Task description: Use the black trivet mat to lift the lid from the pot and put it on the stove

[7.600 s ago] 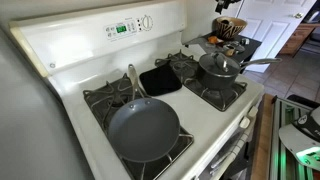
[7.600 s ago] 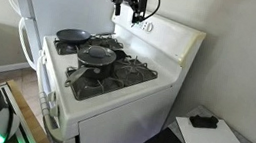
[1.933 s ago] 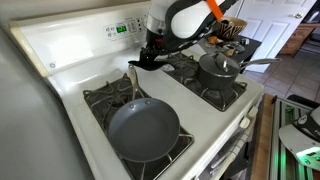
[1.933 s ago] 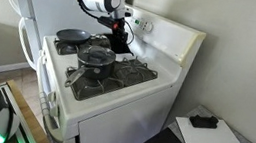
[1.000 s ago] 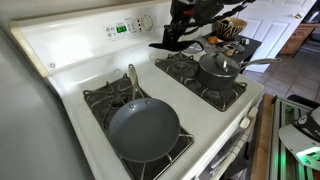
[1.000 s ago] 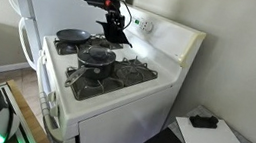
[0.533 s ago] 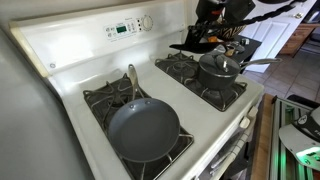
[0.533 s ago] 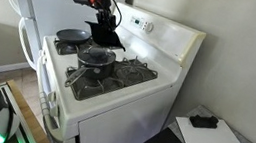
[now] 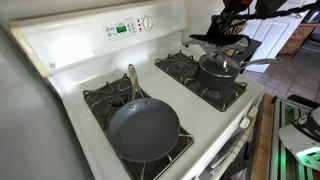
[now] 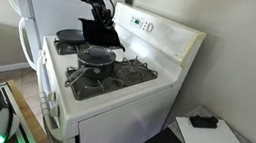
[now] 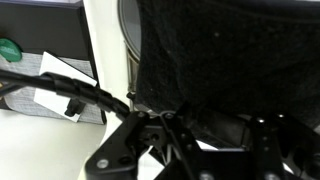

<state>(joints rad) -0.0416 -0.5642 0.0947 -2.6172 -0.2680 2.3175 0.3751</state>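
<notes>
The black trivet mat (image 9: 213, 41) still hangs tilted above the lid, so my gripper will next go down toward the pot's dark lid (image 9: 219, 66) and let go of the mat over it.
My gripper (image 9: 233, 27) is shut on the black trivet mat (image 9: 213, 41), which hangs in the air just above the pot (image 9: 220, 70). The pot sits on a front burner of the white stove (image 9: 80, 62), its dark lid (image 9: 220, 61) on top and its silvery handle (image 9: 258, 62) pointing away. In an exterior view the gripper (image 10: 102, 14) holds the mat (image 10: 104, 34) tilted over the pot (image 10: 96, 58). The mat (image 11: 220, 50) fills most of the wrist view and hides most of the pot; the gripper (image 11: 200, 128) shows dark at the bottom.
A wide grey frying pan (image 9: 145, 129) sits on a front burner, handle toward the back panel with its green display (image 9: 122, 28). Black grates cover the burners (image 10: 117, 75). A counter with clutter (image 9: 240, 48) lies beyond the pot. A sheet with a black object (image 10: 202, 120) lies beside the stove.
The gripper has carried the mat up from the middle of the stove and sideways until it hangs over the pot. Pot, lid and frying pan have not moved.
</notes>
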